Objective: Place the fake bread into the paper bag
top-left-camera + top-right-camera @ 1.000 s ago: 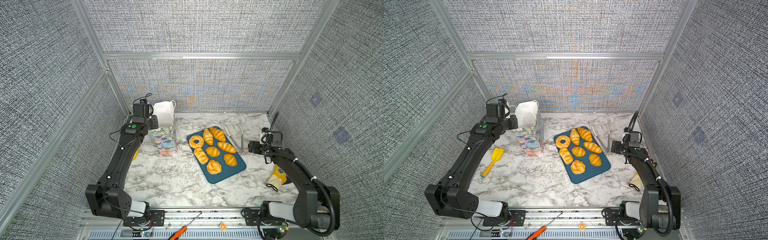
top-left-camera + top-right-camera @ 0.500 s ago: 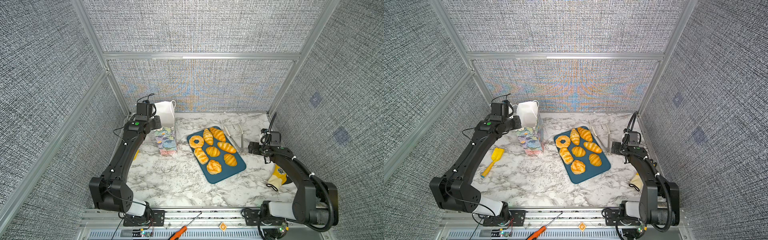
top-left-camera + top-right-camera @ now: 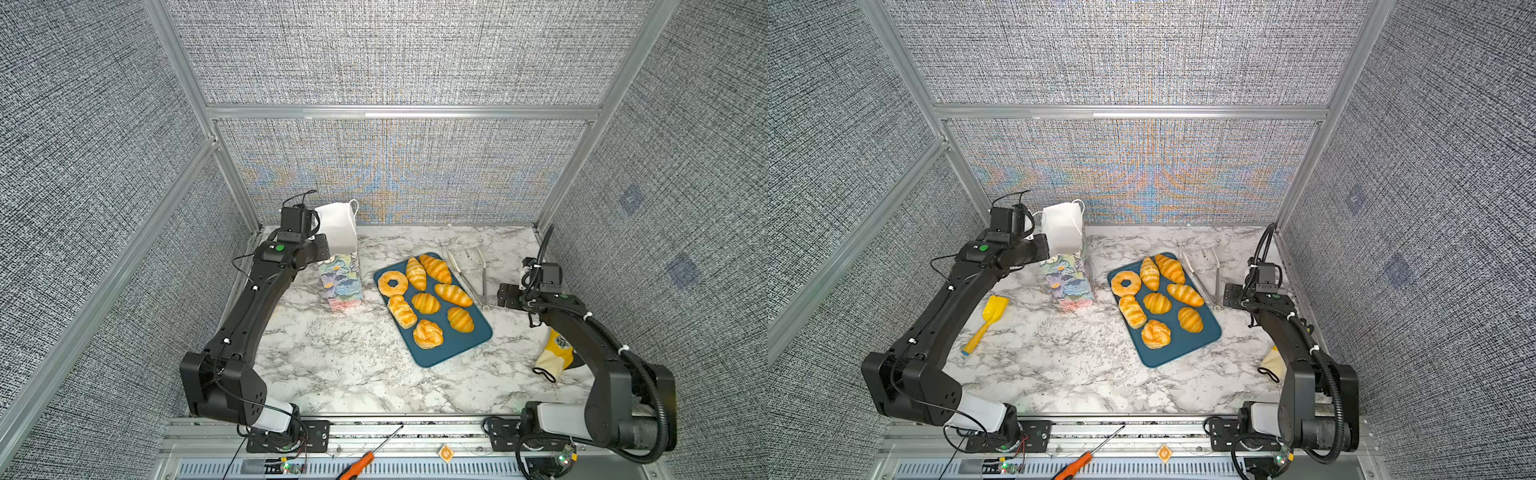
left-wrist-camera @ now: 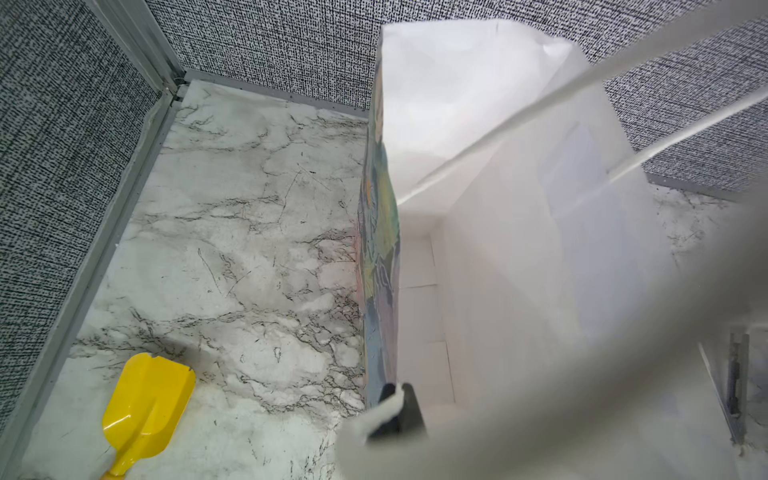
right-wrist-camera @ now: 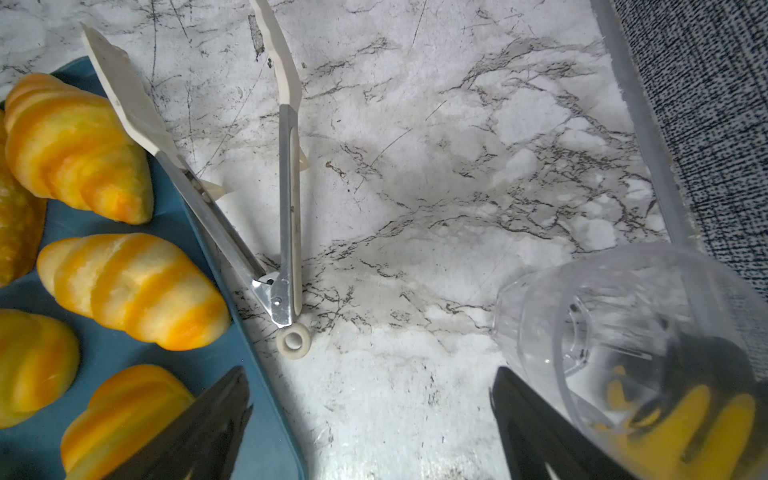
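The open fingers of my right gripper go outward and down around the tongs' metal arm farther from the tray next. The reason is that this arm lies clear of the bread (image 3: pixel 426 302).
The paper bag (image 3: pixel 340 277) stands upright at the back left, floral outside and white lining (image 4: pixel 498 208) open at the top. My left gripper (image 3: pixel 322 248) (image 3: pixel 1044 249) is at its near top edge. In the left wrist view the left gripper (image 4: pixel 397 395) is shut on the bag's rim, with a white cord handle (image 4: pixel 478 149) caught at the tips. Several pieces of fake bread (image 3: pixel 426 302) (image 3: pixel 1156 302) lie on a blue tray (image 3: pixel 444 353), among them a ring doughnut (image 3: pixel 392 283) and a knotted bun (image 3: pixel 428 333). My right gripper (image 3: pixel 505 297) (image 5: pixel 370 386) hangs open and empty beside the tray's right edge (image 5: pixel 266 436).
Metal tongs (image 3: pixel 469 274) (image 5: pixel 286 208) lie between the tray and my right gripper. A yellow toy shovel (image 3: pixel 988 316) (image 4: pixel 145 403) lies left of the bag. A yellow-white glove (image 3: pixel 555 353) and a clear cup (image 5: pixel 623 332) sit by the right wall. Walls close three sides.
My left gripper has moved in toward the bag's top edge and closed on its rim. The right arm and the bread have not moved.
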Robot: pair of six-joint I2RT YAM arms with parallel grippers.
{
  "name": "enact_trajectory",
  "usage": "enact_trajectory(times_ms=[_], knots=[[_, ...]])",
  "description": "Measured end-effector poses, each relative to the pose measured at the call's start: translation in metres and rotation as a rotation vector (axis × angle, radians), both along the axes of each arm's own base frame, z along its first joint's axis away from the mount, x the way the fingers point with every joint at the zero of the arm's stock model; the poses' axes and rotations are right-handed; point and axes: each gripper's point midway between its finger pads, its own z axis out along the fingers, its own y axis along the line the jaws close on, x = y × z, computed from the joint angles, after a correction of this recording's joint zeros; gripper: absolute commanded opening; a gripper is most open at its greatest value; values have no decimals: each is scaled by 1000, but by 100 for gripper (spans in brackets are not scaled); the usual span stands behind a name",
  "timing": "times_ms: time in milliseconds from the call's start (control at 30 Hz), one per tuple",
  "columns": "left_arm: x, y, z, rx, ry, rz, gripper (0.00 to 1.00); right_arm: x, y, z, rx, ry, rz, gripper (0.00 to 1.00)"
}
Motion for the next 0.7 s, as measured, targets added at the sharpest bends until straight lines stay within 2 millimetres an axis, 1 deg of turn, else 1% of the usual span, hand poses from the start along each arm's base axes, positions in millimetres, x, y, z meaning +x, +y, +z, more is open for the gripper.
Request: enact_trajectory(times_ms=[133, 267, 500, 567, 633, 700], knots=[[-7, -5, 0, -13, 2, -7, 1, 1, 0, -5, 4, 15, -3, 93], [-13, -9, -1, -26, 6, -10, 1, 7, 1, -5, 11, 7, 0, 92], [-21, -11, -5, -45, 6, -3, 2, 23, 6, -11, 40, 16, 16, 85], [-22, -10, -6, -50, 5, 2, 7, 30, 8, -14, 53, 17, 23, 82], [-22, -10, -5, -56, 3, 6, 16, 38, 10, -15, 68, 26, 28, 79], [-24, -10, -6, -62, 7, 10, 27, 49, 11, -14, 80, 16, 32, 77]])
